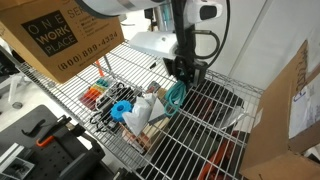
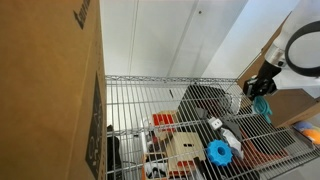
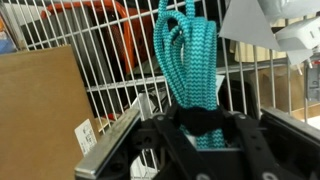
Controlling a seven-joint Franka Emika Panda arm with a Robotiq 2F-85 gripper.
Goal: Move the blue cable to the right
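The open wires of the shelf are below the gripper and outward of it, so the gripper should next carry the dangling cable outward, lower it there and let it go.
The blue cable (image 3: 190,55) is a bundle of thin teal cord hanging from my gripper (image 3: 198,122), which is shut on it. In an exterior view the cable (image 1: 176,95) dangles just above the wire shelf (image 1: 215,140), below my gripper (image 1: 186,72). In an exterior view the cable (image 2: 262,104) hangs at the far right under my gripper (image 2: 257,88), above the wire shelf (image 2: 140,95).
A sky-blue plastic piece (image 1: 121,109) (image 2: 219,152) lies among clutter with orange-red pieces (image 1: 93,95). A cardboard box (image 1: 55,35) stands at the back, another box (image 1: 290,110) at the side. A large box (image 2: 50,90) fills the foreground. An orange plastic basket (image 3: 110,30) lies under the shelf wires.
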